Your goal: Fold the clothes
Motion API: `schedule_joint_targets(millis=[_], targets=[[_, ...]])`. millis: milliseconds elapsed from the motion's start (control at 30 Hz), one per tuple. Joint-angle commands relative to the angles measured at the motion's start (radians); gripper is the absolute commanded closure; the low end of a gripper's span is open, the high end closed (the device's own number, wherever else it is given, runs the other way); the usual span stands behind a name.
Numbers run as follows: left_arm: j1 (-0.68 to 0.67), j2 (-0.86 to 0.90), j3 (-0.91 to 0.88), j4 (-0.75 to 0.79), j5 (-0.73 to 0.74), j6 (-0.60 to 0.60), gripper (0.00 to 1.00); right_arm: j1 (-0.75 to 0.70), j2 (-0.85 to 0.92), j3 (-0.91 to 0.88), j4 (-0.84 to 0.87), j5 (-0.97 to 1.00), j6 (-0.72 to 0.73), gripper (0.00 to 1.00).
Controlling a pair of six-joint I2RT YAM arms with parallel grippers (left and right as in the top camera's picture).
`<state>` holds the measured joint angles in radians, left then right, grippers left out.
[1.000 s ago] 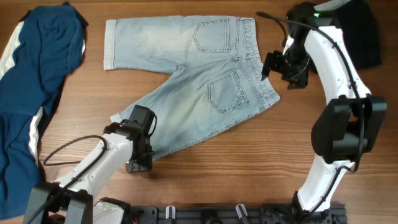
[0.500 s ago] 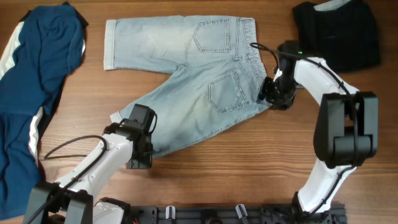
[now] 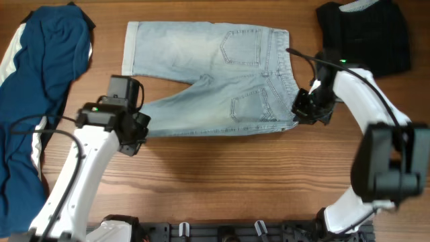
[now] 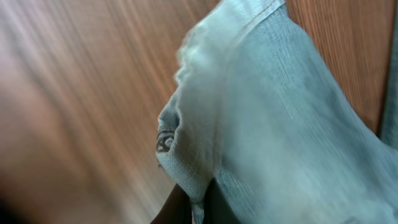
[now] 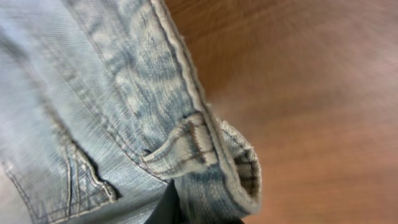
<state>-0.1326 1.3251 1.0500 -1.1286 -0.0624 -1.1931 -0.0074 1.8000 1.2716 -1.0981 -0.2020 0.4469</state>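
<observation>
Next, my left gripper moves up and outward over that leg's far hem corner (image 3: 133, 28) and releases, since the upper leg lies flat outside the held hem.
The clothes (image 3: 201, 60), faded light-blue denim shorts, lie back-pockets-up across the far middle of the table. Their lower leg is stretched leftward under the upper one. My left gripper (image 3: 136, 129) is shut on that leg's hem at its left end. In the left wrist view the pale hem (image 4: 186, 143) is pinched between my dark fingers (image 4: 180, 208) at the bottom edge. My right gripper (image 3: 304, 111) is shut on the waistband's near right corner. The right wrist view shows the waistband and a belt loop (image 5: 186, 146) curling over my gripper (image 5: 205, 214).
A dark blue garment with a white stripe (image 3: 40, 87) covers the table's left side, close to my left arm. A black folded garment (image 3: 366, 37) sits at the far right corner. A black rail (image 3: 235, 232) runs along the front edge.
The right gripper came down onto the waistband corner and shut on it. The left gripper swung the lower leg's hem up and to the left, and the shorts shifted slightly right.
</observation>
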Motion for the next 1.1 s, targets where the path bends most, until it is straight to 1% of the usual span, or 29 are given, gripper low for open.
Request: schedule_joint_targets(millis=[0, 100, 167, 233, 267, 333, 400, 467, 533, 667, 833, 900, 1000, 1067], targets=[[-0.024, -0.093, 0.103, -0.121, -0.084, 0.064, 0.96, -0.017, -0.161, 0.005, -0.058, 0.056, -0.028, 0.96], [-0.081, -0.182, 0.140, -0.176, -0.089, 0.063, 0.96, -0.016, -0.246, 0.005, -0.140, 0.057, -0.028, 0.96], [-0.113, -0.230, 0.148, -0.172, -0.090, 0.052, 0.96, -0.016, -0.276, 0.005, -0.175, 0.057, -0.028, 0.96], [-0.136, -0.261, 0.148, -0.137, -0.117, 0.048, 0.96, -0.016, -0.285, 0.005, -0.162, 0.057, -0.025, 0.96], [-0.142, -0.264, 0.148, -0.097, -0.146, 0.057, 0.96, -0.016, -0.281, 0.004, -0.131, 0.057, -0.024, 0.96], [-0.143, -0.248, 0.147, 0.026, -0.192, 0.118, 0.96, -0.017, -0.270, 0.002, -0.082, 0.058, -0.025, 0.96], [-0.142, -0.199, 0.147, 0.168, -0.245, 0.169, 0.96, -0.017, -0.248, 0.002, -0.009, 0.077, -0.013, 0.95], [-0.142, -0.107, 0.147, 0.301, -0.321, 0.177, 0.96, -0.018, -0.225, 0.003, 0.069, 0.091, 0.010, 0.93], [-0.136, -0.010, 0.147, 0.425, -0.365, 0.177, 0.96, -0.018, -0.206, 0.003, 0.172, 0.100, 0.026, 0.87], [-0.106, 0.196, 0.147, 0.687, -0.365, 0.177, 0.96, -0.018, -0.148, 0.002, 0.374, 0.106, 0.032, 0.87], [-0.085, 0.342, 0.147, 0.876, -0.365, 0.177, 0.96, -0.018, -0.047, 0.003, 0.527, 0.106, 0.028, 0.87], [-0.083, 0.369, 0.147, 0.945, -0.366, 0.183, 0.96, -0.018, 0.003, 0.003, 0.578, 0.106, 0.027, 0.87], [-0.083, 0.394, 0.147, 1.052, -0.366, 0.242, 0.96, -0.018, 0.063, 0.003, 0.639, 0.106, 0.024, 0.87], [-0.083, 0.410, 0.147, 1.099, -0.366, 0.248, 0.93, -0.018, 0.093, 0.003, 0.687, 0.106, 0.023, 0.87]])
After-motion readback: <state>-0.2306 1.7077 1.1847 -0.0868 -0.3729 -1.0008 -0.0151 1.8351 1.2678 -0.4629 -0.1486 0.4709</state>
